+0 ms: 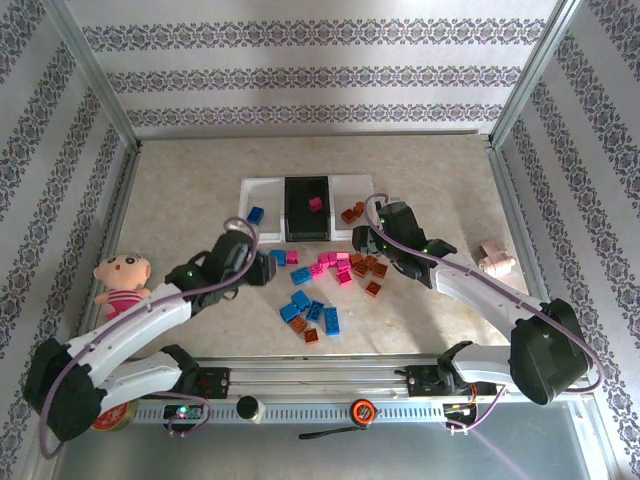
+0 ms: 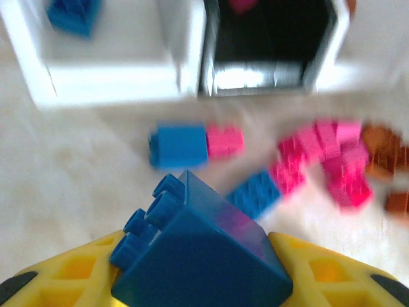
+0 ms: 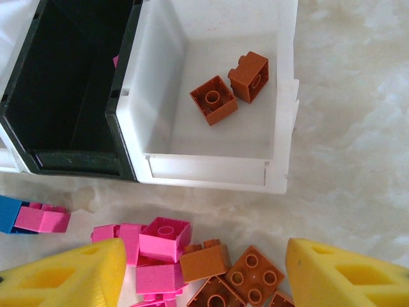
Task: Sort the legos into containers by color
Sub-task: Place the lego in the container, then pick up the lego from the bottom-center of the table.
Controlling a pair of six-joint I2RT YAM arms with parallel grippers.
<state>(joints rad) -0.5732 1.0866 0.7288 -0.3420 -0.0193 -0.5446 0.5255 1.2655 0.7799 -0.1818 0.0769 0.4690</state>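
Note:
Next, my left gripper moves outward over the white container (image 1: 264,202) and releases the blue lego, since that container lies outward and already holds a blue one.
My left gripper (image 2: 201,278) is shut on a blue lego (image 2: 204,256), tilted with its studs to the left, above the table in front of the left white container (image 2: 108,83). That container holds one blue lego (image 2: 73,14). From above, the left gripper (image 1: 262,264) sits just left of the loose pile. My right gripper (image 3: 204,275) hangs open over pink legos (image 3: 165,238) and orange-brown legos (image 3: 252,275), touching none. The right white container (image 3: 211,169) holds two orange-brown legos (image 3: 214,99). A pink lego (image 1: 315,204) lies in the black container (image 1: 307,232).
Several blue legos (image 1: 310,312) lie nearer the arm bases. A joined blue and pink pair (image 2: 195,144) lies ahead of the left gripper. A doll (image 1: 122,280) lies at the left edge, a red tin (image 1: 110,418) by the left base, a pink object (image 1: 495,260) at the right.

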